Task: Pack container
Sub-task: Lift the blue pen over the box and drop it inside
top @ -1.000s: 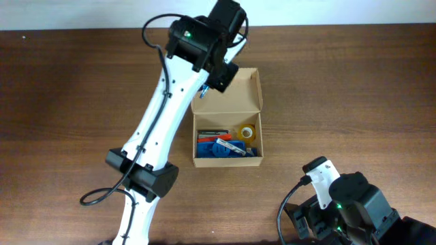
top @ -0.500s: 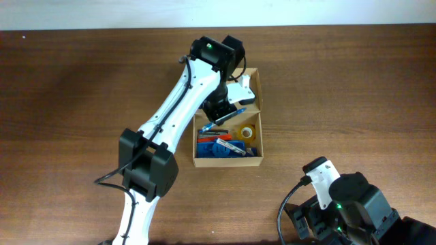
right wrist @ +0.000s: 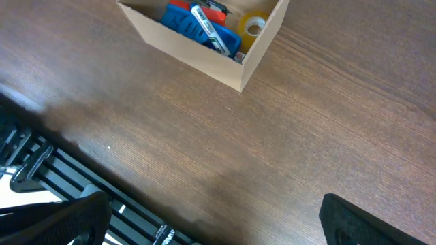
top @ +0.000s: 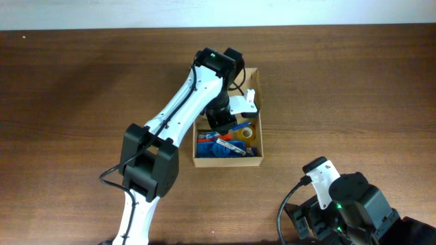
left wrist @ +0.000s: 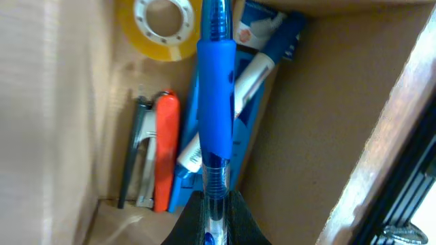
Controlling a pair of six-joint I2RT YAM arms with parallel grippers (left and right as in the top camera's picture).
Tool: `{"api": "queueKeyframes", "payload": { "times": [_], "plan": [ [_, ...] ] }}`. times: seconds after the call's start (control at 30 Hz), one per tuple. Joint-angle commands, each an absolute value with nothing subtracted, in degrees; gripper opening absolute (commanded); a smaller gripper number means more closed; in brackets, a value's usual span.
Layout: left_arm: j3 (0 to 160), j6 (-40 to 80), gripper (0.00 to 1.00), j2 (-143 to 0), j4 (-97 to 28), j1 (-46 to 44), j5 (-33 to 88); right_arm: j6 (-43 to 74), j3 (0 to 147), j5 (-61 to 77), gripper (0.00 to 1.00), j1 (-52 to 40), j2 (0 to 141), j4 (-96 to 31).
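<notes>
A gap shows beside the blue tray, so I should move my left gripper back and down toward the box's near side and let go of the blue pen (left wrist: 215, 102) there.
The container (top: 253, 160) is a tan cardboard box, open, in the middle of the table. My left gripper (left wrist: 216, 207) is shut on a blue pen (left wrist: 215, 102) and holds it low inside the box, above a tape roll (left wrist: 163, 27), a red-and-black tool (left wrist: 163, 146) and a white marker with a blue cap on a blue magnet pack (left wrist: 262, 58). In the overhead view the left gripper (top: 225, 122) reaches into the box's upper half. The box also shows in the right wrist view (right wrist: 197, 51), far ahead. My right gripper (right wrist: 211, 221) is open and empty above bare table at the front right.
The box's flap lid (top: 253, 85) stands open at the back. The right arm's base (top: 344, 201) sits at the table's front right edge. A dark rail (right wrist: 41, 163) runs along the table edge in the right wrist view.
My left gripper has moved from the box's back flap down into the box with the blue pen. The right arm has not moved.
</notes>
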State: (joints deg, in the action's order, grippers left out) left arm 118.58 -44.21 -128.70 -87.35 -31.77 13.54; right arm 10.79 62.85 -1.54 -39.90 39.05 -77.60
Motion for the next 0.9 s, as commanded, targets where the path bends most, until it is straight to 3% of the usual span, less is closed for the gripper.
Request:
{"api": "queueKeyframes", "payload": {
  "times": [0.0,0.5,0.6,0.7,0.87],
  "plan": [
    [117.45,-46.89,0.02,-127.9,-87.15,-32.27,14.83,11.44,63.33,-2.2,0.99,-40.01,38.61,-77.41],
    [109.58,-53.65,0.02,-127.9,-84.9,-34.37,14.87,11.42,63.33,-2.2,0.99,-40.01,38.61,-77.41],
    [109.58,-53.65,0.23,-127.9,-85.78,-34.37,14.85,11.42,63.33,-2.2,0.99,-40.01,38.61,-77.41],
    [109.58,-53.6,0.36,-127.9,-86.13,-34.37,14.83,11.44,63.33,-2.2,0.99,-40.01,38.61,-77.41],
    [109.6,-53.41,0.35,-124.16,-86.06,-34.37,14.83,11.44,63.33,-2.2,0.99,-40.01,38.61,-77.41]
  ]
}}
